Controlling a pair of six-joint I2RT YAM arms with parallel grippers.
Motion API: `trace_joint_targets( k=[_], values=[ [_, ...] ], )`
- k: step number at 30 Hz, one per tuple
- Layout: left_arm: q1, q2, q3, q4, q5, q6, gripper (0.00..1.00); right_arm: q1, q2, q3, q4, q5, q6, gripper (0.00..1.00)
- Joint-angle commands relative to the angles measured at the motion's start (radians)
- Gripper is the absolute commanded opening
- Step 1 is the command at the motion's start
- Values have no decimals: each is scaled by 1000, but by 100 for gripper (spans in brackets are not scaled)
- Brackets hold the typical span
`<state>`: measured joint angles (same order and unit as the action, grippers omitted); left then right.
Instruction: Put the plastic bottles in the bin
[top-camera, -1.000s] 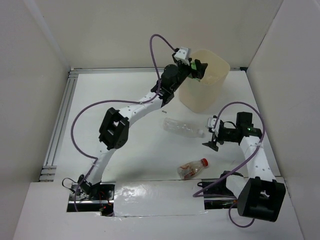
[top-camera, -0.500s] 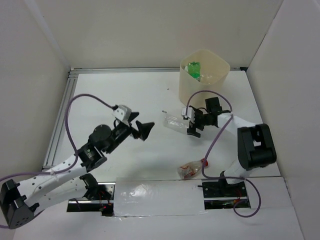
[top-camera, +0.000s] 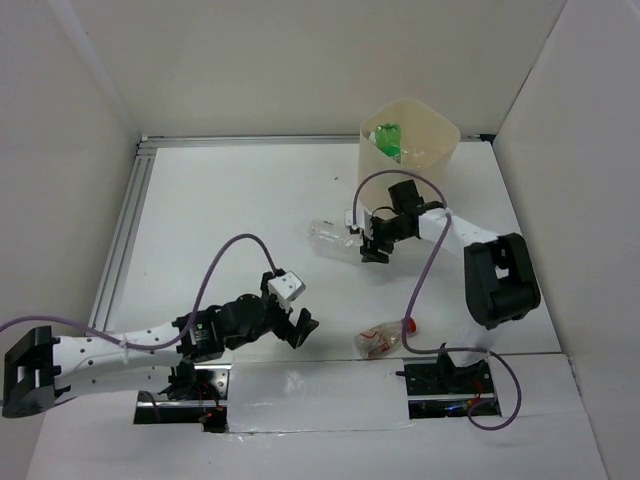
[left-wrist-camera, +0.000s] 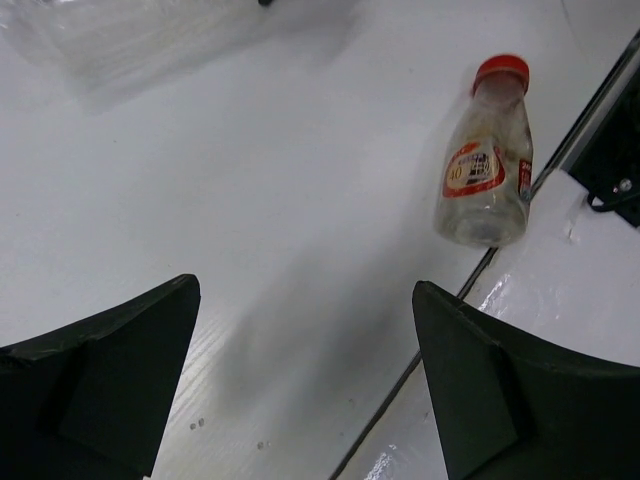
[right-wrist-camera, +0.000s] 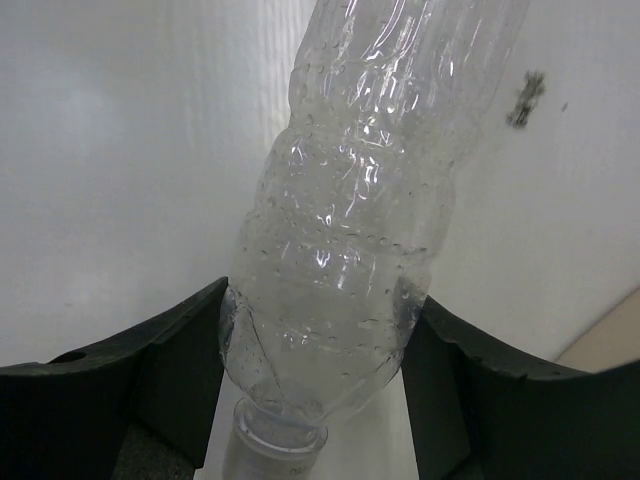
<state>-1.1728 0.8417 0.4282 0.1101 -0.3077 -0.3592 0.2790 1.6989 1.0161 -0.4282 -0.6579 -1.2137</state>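
The bin's rim stands higher. My right gripper will go up and move outward over the bin's open space beside the green bottle to release the clear bottle.
The cream bin stands at the back right with a green bottle inside. My right gripper is shut on a clear bottle lying left of the bin. In the right wrist view its fingers press both sides of the bottle near the neck. A red-capped bottle with a brownish label lies near the front edge. My left gripper is open and empty, left of that bottle. Other bottles are out of view.
A taped front ledge runs along the near edge, close beside the red-capped bottle. An aluminium rail lines the left side. White walls enclose the table. The bin's edge shows at the right of the right wrist view.
My left arm left the bin, with the green bottle now inside, and swung back to the front. My right gripper moved onto the clear bottle, which shifted left.
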Motion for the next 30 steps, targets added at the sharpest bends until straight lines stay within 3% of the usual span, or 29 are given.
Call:
trace_joint_targets(
  k=[1,4,8,10,13,20,28,30],
  values=[
    [-16,52,35,129,24,49,100,6,-193,136,-234,-250,-67,42],
    [-16,124,55,196,57,84,100,28,-298,254,-239,-318,90,41],
    [-16,220,84,255,102,114,100,19,-373,375,-69,-318,302,39],
    [-16,270,95,278,126,123,100,5,-383,386,23,-239,435,39],
    [-16,331,116,310,144,135,100,-56,-395,404,169,-123,511,42],
    [-16,470,196,345,157,155,100,-308,-150,532,238,-158,588,45],
    [-16,528,245,393,176,166,100,-377,90,742,169,-232,651,46],
    [-16,528,245,393,176,166,100,-386,135,786,144,-241,675,52]
  ],
)
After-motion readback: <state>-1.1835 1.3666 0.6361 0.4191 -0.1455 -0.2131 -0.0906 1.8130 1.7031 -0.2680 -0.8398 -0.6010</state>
